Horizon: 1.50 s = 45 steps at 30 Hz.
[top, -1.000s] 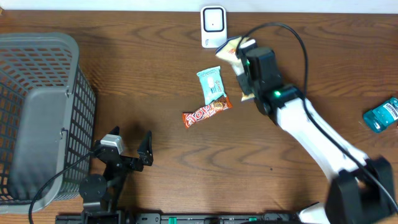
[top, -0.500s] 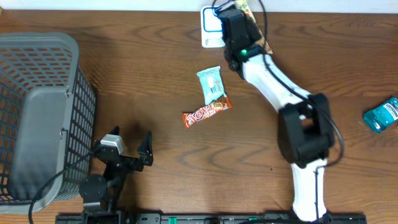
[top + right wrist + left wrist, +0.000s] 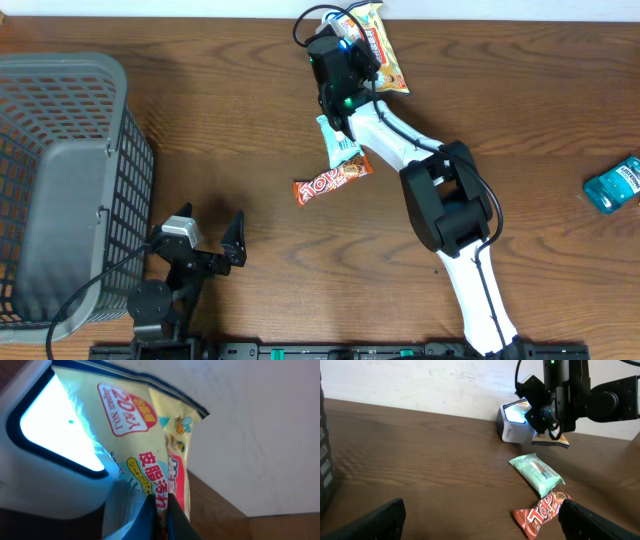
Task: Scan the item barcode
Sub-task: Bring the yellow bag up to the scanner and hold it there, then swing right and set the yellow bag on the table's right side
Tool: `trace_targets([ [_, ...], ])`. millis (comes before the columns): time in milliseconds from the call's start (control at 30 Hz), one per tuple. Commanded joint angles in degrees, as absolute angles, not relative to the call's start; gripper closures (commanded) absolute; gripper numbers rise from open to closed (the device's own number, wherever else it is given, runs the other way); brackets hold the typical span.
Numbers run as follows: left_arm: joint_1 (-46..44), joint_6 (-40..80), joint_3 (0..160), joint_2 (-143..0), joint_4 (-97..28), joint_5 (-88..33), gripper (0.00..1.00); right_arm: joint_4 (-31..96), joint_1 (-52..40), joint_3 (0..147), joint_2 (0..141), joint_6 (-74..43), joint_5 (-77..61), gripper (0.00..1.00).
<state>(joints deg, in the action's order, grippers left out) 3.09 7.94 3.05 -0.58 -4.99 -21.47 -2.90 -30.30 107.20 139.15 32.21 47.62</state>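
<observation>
The yellow packet (image 3: 382, 50) goes toward the right in the overhead view in my right gripper next, then down beside the teal item.
My right gripper (image 3: 355, 38) is shut on a yellow wipes packet (image 3: 382, 50) with Japanese print and holds it at the table's far edge. In the right wrist view the packet (image 3: 150, 435) is pinched between the jaws (image 3: 166, 504), right in front of the lit window of the white scanner (image 3: 55, 430). The left wrist view shows the scanner (image 3: 509, 430) glowing behind the right gripper (image 3: 551, 427). In the overhead view the arm hides the scanner. My left gripper (image 3: 208, 224) rests open near the front edge, holding nothing (image 3: 482, 527).
A mint-green packet (image 3: 338, 135) and a red Top bar (image 3: 330, 180) lie mid-table, also in the left wrist view as the packet (image 3: 537, 472) and bar (image 3: 540, 515). A grey basket (image 3: 60, 180) stands at the left. A teal item (image 3: 615, 183) lies far right.
The right arm has swung the yellow packet left along the far edge, from right of the scanner to in front of it, now covering the scanner from above. The left arm has not moved.
</observation>
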Motion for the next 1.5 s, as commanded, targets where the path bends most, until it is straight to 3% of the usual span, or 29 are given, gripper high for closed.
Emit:
trace_targets([
  [0,2.8,8.4,2.1,-0.2,-6.7,-21.6,0.02,-3.6,-30.8,109.4,138.9,33.5,53.3,0.99],
  [300,2.8,8.4,2.1,-0.2,-6.7,-21.6,0.02,5.2,-30.5,111.1,134.3,31.3,59.3,0.99],
  [567,2.8,8.4,2.1,-0.2,-6.7,-21.6,0.02,32.2,-27.0,111.1,121.4,9.2,55.6,0.99],
  [733,2.8,8.4,2.1,-0.2,-6.7,-21.6,0.02,49.7,-17.0,111.1,117.3,-8.0,41.7,0.99],
  [867,2.8,8.4,2.1,-0.2,-6.7,-21.5,0.02,52.1,-6.9,109.2,118.3,-9.0,32.0,0.99],
  [1200,2.8,8.4,2.1,-0.2,-6.7,-21.5,0.02,50.6,16.2,108.0,127.3,-9.4,30.5,0.98],
  [1367,2.8,8.4,2.1,-0.2,-6.7,-21.6,0.02,50.7,23.4,108.4,127.7,-9.4,27.6,0.71],
  [1433,2.8,8.4,2.1,-0.2,-6.7,-21.6,0.02,52.1,25.0,109.6,126.4,-9.4,25.2,0.25],
  [1467,2.8,8.4,2.1,-0.2,-6.7,-21.6,0.02,52.6,25.6,110.3,125.4,-9.4,23.4,0.09],
])
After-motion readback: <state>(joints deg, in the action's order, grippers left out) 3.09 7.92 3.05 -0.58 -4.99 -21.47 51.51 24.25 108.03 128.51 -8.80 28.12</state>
